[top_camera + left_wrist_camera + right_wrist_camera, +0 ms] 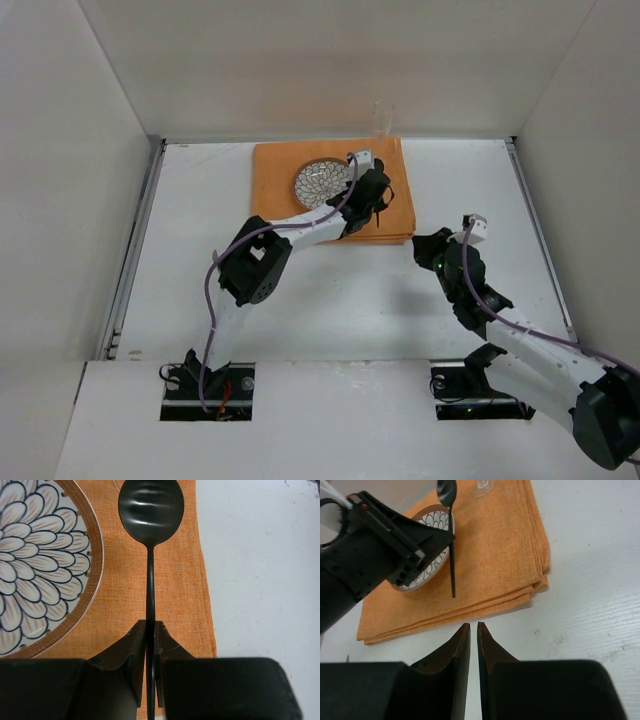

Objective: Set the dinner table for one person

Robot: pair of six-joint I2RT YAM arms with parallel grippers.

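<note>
The left gripper will next move down and let go of the black spoon's handle on the bare part of the mat beside the plate, since that part of the mat is just below the fingers.
The white dinner table (330,300) bears a folded orange cloth mat (385,215) at the back middle. A flower-patterned plate (322,183) lies on the mat's left part. My left gripper (372,195) is shut on the handle of a black spoon (150,510), right of the plate (35,565) over the mat (180,595); whether the spoon touches the cloth I cannot tell. My right gripper (440,250) hovers over bare table just off the mat's near right corner, jaws nearly together and empty (470,626). Its view shows the spoon (452,575) and plate (430,560).
A clear glass (383,118) stands at the mat's far right corner; its foot shows in the right wrist view (485,487). Thin metal rails (130,260) run along the table's sides. White walls enclose the left, back and right.
</note>
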